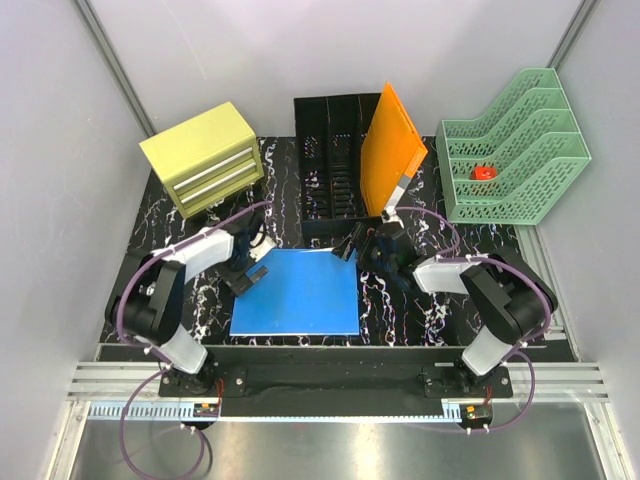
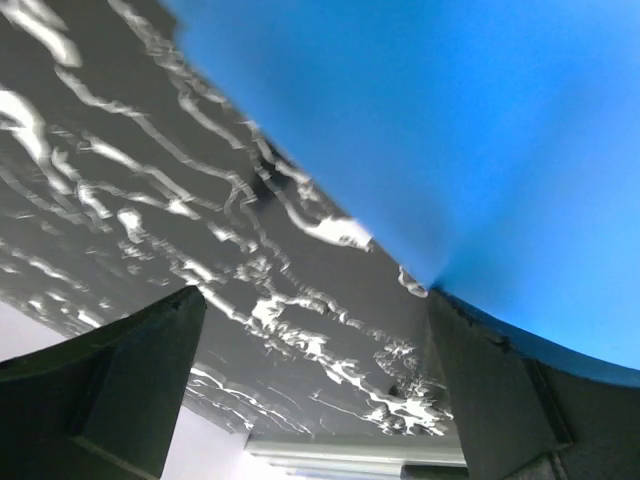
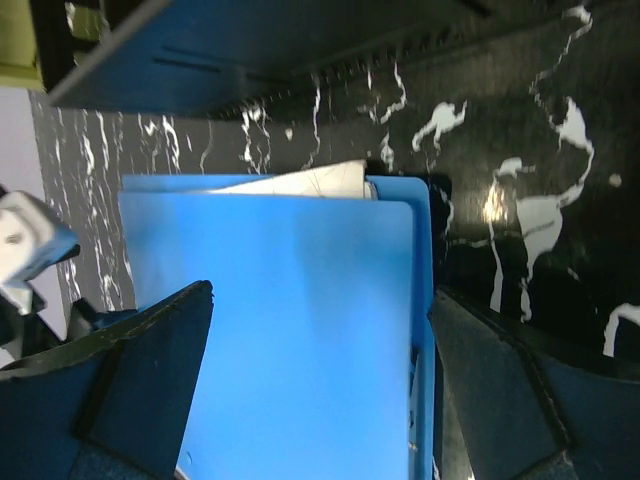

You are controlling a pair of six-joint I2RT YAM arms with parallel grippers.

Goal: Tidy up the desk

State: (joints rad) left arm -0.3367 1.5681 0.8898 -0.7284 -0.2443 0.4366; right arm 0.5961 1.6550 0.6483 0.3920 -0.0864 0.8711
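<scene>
My right gripper draws back next and closes on the folder's side edge [image 1: 357,273] [image 3: 424,290] near the folder's far corner, since the gripper's fingers already stand astride that edge.
The desk [image 1: 440,315] is black with white veins. A blue folder [image 1: 298,292] lies flat on it in the middle front. My left gripper [image 1: 250,275] is open at the folder's left edge. In the left wrist view the gripper [image 2: 310,370] hangs over bare desk [image 2: 180,210], and its right finger [image 2: 500,390] is at the folder's edge [image 2: 450,130]. My right gripper [image 1: 352,246] is open at the folder's far right corner. In the right wrist view its jaws [image 3: 320,380] straddle the folder [image 3: 290,320]. White paper [image 3: 310,182] sticks out of the folder's far end.
A black mesh file holder [image 1: 330,160] stands at the back middle with an orange folder [image 1: 392,150] leaning in it. A yellow-green drawer cabinet [image 1: 203,158] stands back left. A green tiered tray [image 1: 515,150] at back right holds a small red object [image 1: 484,172].
</scene>
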